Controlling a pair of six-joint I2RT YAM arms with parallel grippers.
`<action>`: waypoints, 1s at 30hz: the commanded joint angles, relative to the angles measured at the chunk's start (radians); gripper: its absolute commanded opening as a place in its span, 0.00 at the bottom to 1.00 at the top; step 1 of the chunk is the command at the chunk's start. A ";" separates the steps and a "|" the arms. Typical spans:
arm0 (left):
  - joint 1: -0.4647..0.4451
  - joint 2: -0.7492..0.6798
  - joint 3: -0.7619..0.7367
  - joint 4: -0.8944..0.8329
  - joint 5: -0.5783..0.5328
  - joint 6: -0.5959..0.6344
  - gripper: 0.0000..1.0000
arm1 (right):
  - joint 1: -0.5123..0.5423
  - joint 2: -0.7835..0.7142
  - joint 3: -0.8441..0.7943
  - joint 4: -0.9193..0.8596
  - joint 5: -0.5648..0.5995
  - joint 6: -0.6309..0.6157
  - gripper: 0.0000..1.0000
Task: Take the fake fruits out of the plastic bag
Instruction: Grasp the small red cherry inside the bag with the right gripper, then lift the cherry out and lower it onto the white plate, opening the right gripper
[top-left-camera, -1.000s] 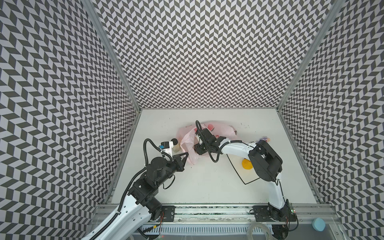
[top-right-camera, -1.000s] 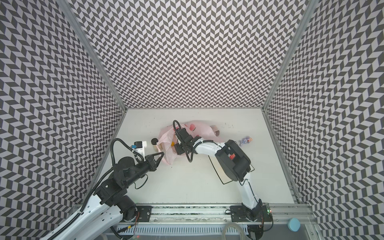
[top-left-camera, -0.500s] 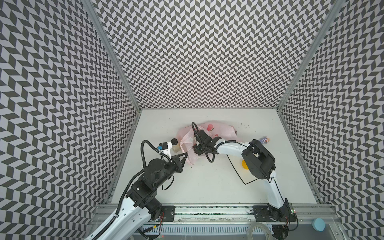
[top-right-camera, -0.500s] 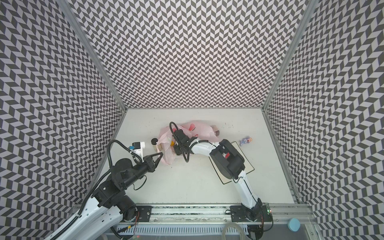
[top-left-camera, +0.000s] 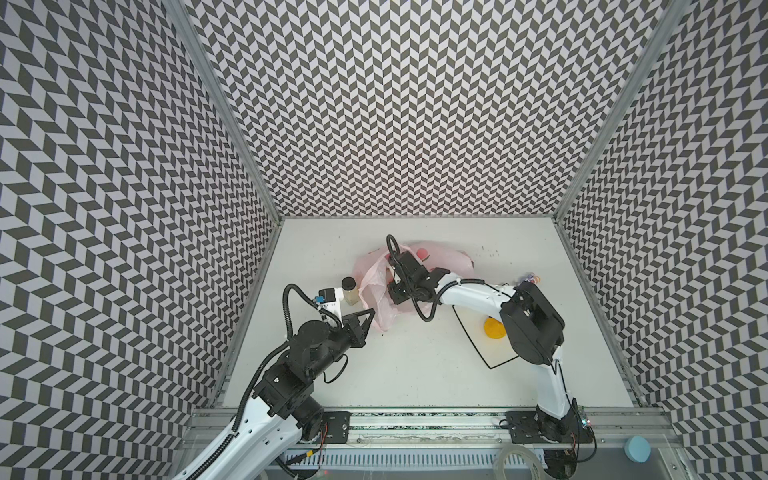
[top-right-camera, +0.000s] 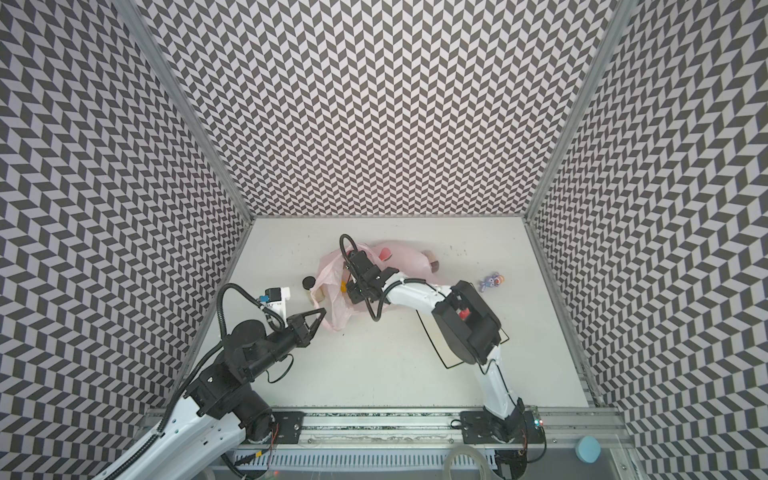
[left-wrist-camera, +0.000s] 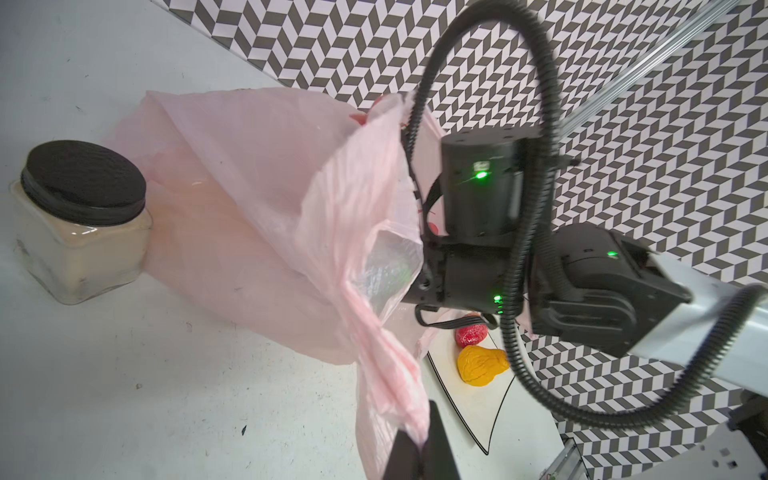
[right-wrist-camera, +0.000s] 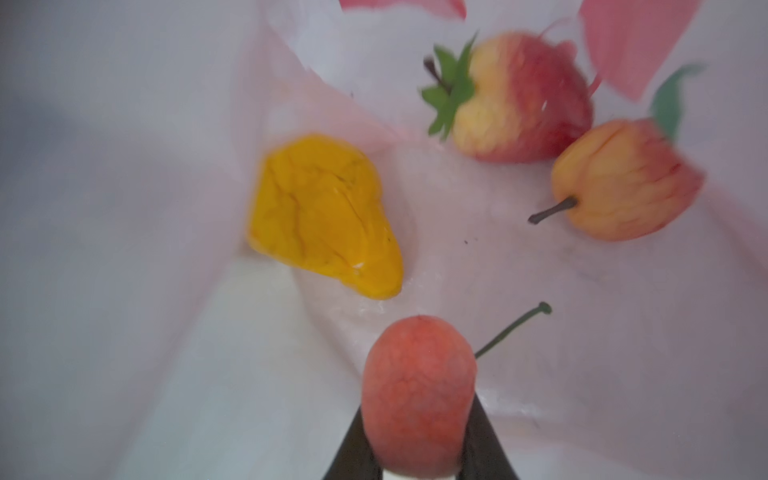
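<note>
The plate's bare near end is back from my right gripper, so the gripper will lift back out of the bag next and go down to release the fruit.
The pink plastic bag lies crumpled at mid-table. My left gripper is shut on a twisted loop handle and lifts that side; it shows in both top views. My right gripper is inside the bag, shut on a pink-red fake fruit with a thin green stem. In both top views the bag hides its fingertips. Inside also lie a yellow fruit, a strawberry and a yellow-red fruit. An orange fruit and a red strawberry rest on the white plate.
A clear jar with a black lid stands against the bag's left side. A small purple toy figure lies right of the plate's far corner. The right forearm spans from plate to bag.
The right arm's elbow swung slightly left and back while its wrist stayed at the bag's mouth. The left gripper keeps the handle in nearly the same place.
</note>
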 joint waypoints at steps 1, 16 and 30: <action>-0.004 -0.009 -0.005 0.008 -0.015 -0.017 0.00 | 0.008 -0.145 -0.054 0.052 0.018 0.037 0.05; -0.004 -0.035 -0.007 0.022 -0.035 -0.012 0.00 | 0.008 -0.789 -0.556 -0.097 -0.044 0.153 0.03; -0.004 -0.039 -0.011 0.049 -0.032 -0.008 0.00 | 0.001 -1.151 -1.063 -0.190 0.144 0.619 0.05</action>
